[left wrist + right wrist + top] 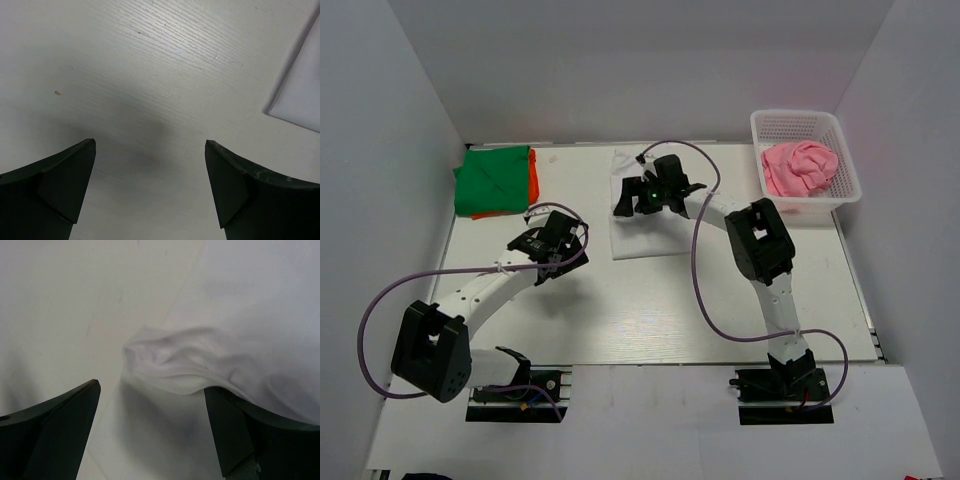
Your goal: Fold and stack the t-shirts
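Observation:
I should next move my left gripper to the right in the top view and down onto the white t-shirt's near corner, because its open fingers are above bare table.
A white t-shirt [645,232] lies partly folded at the table's middle back. My right gripper [638,193] hovers over its far left part, jaws open; in the right wrist view a rumpled fold of white cloth [190,365] lies between and just ahead of the open fingers [235,430]. My left gripper [563,243] is open and empty over bare table left of the shirt; a shirt corner [302,90] shows at the right of its view. A folded green t-shirt [492,180] lies on an orange one [534,176] at the back left. A pink t-shirt [800,168] sits crumpled in the basket.
A white mesh basket [840,150] stands at the back right. White walls close in the table on the left, back and right. Purple cables loop from both arms over the table.

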Robot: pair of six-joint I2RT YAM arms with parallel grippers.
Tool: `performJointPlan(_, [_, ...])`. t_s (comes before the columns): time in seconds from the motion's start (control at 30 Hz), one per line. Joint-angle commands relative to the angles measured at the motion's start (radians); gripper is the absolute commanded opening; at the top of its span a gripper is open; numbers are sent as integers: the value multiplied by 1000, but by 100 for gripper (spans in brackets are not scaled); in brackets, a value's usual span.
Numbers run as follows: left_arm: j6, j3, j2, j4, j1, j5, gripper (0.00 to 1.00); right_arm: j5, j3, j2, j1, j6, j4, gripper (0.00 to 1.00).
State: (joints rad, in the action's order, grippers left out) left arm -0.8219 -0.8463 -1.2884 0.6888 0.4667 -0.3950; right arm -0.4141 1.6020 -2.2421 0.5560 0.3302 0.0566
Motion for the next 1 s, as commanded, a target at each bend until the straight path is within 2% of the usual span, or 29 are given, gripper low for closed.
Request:
performJointPlan(0.0, [-5,-25,-6,5,-3,-25,100,67,158,-72,-7,-10,31,90])
performJointPlan(0.17, [6,-48,-6,17,-3,-25,100,193,248,-140,-14,32,68,90])
performJointPlan(0.3, [87,-66,-17,-52,12,54,100,232,288,-107,-24,35,69,90])
performJointPlan(0.4, [139,-76,-45,-116,12,164,100,244,202,19,-30,33,78,90])
performJointPlan(0.43, [159,-76,-64,-133,21,180,100,248,77,86,-36,33,94,90])
performJointPlan(0.53, [228,-85,-100,-231,21,290,100,288,-80,252,-54,33,150,90])
performJointPlan(0.6, [253,-85,-150,-300,39,363,100,345,-196,335,-65,35,106,90])
performJointPlan(0.63, [279,-105,-173,-313,49,392,100,389,-242,384,-76,46,27,90])
performJointPlan(0.73, [297,-149,-284,-322,59,392,100,465,-341,485,-105,61,-55,90])
performJointPlan(0.77, [297,-184,-310,-313,59,378,100,468,-426,501,-120,75,-84,90])
performJointPlan(0.87, [323,-230,-394,-313,70,355,90,465,-504,565,-143,79,-149,90])
performJointPlan(0.97, [349,-254,-448,-324,70,335,77,370,-530,561,-159,52,-205,90])
